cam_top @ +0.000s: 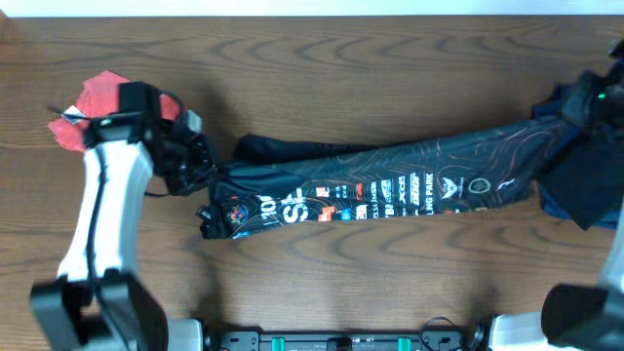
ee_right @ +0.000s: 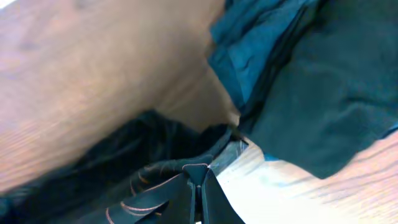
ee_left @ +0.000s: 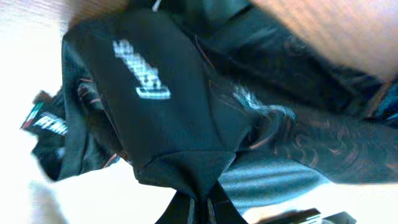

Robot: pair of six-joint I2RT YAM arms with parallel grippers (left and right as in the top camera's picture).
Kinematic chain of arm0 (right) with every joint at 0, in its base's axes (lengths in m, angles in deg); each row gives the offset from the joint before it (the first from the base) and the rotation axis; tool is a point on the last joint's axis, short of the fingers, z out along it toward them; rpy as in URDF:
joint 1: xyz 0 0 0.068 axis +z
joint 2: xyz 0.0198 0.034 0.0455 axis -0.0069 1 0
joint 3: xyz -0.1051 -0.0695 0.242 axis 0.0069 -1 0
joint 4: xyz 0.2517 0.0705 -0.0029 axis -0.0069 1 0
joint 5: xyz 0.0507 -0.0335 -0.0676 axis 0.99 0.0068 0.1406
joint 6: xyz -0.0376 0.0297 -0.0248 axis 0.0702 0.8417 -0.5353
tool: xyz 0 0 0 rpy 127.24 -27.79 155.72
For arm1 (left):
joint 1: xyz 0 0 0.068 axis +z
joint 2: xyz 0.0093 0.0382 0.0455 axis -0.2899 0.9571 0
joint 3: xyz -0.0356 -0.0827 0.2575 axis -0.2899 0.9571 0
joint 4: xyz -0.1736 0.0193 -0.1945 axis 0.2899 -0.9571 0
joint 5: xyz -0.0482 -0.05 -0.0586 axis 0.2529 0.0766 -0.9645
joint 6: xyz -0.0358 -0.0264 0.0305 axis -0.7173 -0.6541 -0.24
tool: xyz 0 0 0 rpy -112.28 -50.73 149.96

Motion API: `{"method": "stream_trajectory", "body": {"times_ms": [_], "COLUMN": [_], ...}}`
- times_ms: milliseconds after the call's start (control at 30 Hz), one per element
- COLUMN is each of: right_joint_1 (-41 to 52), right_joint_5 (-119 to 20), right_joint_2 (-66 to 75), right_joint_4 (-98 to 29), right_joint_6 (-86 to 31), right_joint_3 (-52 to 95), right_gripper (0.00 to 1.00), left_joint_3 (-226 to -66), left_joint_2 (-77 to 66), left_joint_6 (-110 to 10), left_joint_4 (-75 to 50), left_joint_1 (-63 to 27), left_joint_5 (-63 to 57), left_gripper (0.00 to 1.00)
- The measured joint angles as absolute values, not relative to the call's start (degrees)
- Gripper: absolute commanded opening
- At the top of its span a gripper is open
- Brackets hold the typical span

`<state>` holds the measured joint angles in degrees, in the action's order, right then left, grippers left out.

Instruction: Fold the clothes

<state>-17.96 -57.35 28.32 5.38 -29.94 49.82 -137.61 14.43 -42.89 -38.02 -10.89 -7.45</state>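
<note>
The pinched end still hangs above the tabletop, so it comes down with my left gripper, toward the right in the overhead view, onto the jersey's lower layer [cam_top: 252,183] next for release.
A black printed jersey [cam_top: 390,180] is stretched in a long band across the table between both arms. My left gripper [cam_top: 200,166] is shut on the jersey's left end; the left wrist view shows black cloth [ee_left: 161,106] pinched between the fingers [ee_left: 202,202]. My right gripper [cam_top: 575,107] is shut on the jersey's right end; the right wrist view shows a corner with orange lines [ee_right: 155,180] clamped at the fingertips [ee_right: 198,180].
A red cloth [cam_top: 93,102] lies at the far left behind my left arm. A pile of dark and blue clothes [cam_top: 585,180] lies at the right edge, also in the right wrist view [ee_right: 323,81]. The table [cam_top: 390,58] is brown wood.
</note>
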Motion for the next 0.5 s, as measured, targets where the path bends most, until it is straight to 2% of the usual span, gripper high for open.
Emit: {"method": "stream_trajectory", "body": {"times_ms": [233,500], "right_joint_1": [-18.0,-18.0], "right_joint_5": [-57.6,-58.0], "right_joint_2": [33.2,34.1], "right_joint_4": [0.0,-2.3], "right_joint_6": [-30.0,-30.0], "right_joint_3": [41.6,39.1], "right_gripper": [0.01,0.01], "left_joint_3": [-137.6,-137.6], "left_joint_2": [24.8,34.2], "left_joint_6": [-42.5,-42.5], "left_joint_4": [-31.8,-25.9], "left_joint_1": [-16.0,-21.1], "left_joint_5": [-7.4,-6.2], "left_gripper": [0.06,0.06]}}
